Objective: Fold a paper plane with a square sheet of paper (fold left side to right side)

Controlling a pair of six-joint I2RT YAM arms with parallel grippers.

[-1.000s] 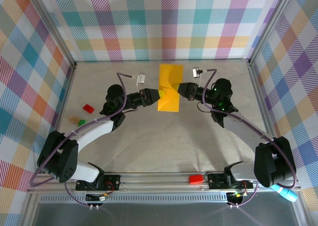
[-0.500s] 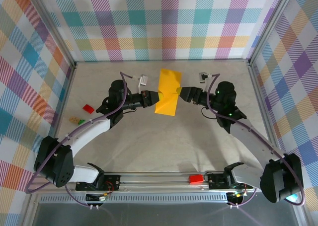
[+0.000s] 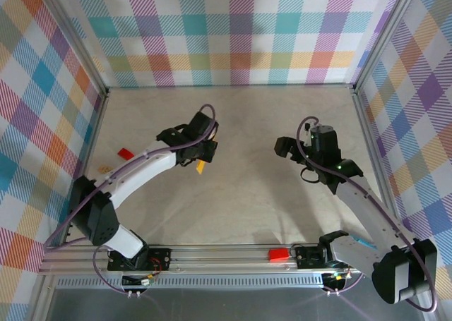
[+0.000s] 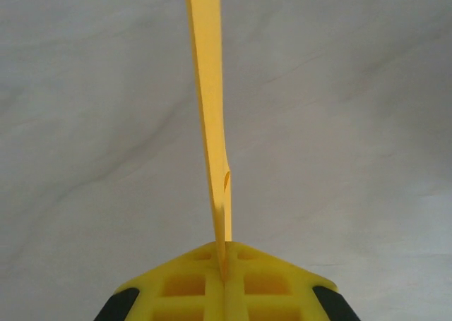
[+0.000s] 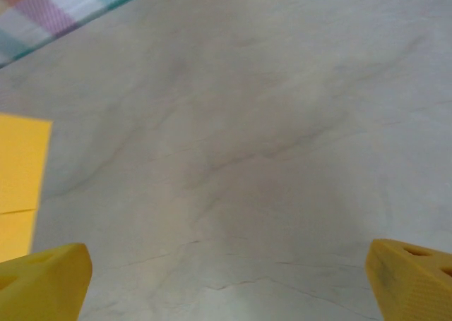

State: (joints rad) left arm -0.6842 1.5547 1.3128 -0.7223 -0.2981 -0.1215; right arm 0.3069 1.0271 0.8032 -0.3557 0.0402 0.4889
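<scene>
My left gripper should carry the edge-on sheet across, lower it flat on the table's bare middle and release it, since that spot lies below, toward the right gripper.
My left gripper (image 3: 203,156) is shut on the square sheet of paper (image 4: 208,88), a thin yellow-orange sheet. In the left wrist view the sheet stands edge-on, rising straight from between the closed yellow jaws (image 4: 224,264). From above, a small yellow sliver of the sheet (image 3: 200,167) pokes out under that gripper, left of the table's middle. My right gripper (image 3: 284,148) hangs open to the right, apart from the paper, its fingertips (image 5: 42,279) spread wide over bare table. A flat yellow piece of the sheet (image 5: 18,166) shows at that view's left edge. The paper plane is not yet made.
A small red block (image 3: 126,152) and tan and green bits (image 3: 104,169) lie near the left wall. Another red block (image 3: 278,254) sits on the front rail. A light blue cylinder (image 3: 364,243) lies by the right arm's base. Plaid walls (image 3: 233,32) enclose the table.
The right gripper let go of the paper, opened wide and drew back to the right. The left gripper closed fully and swung down-left with the sheet, which has turned edge-on.
</scene>
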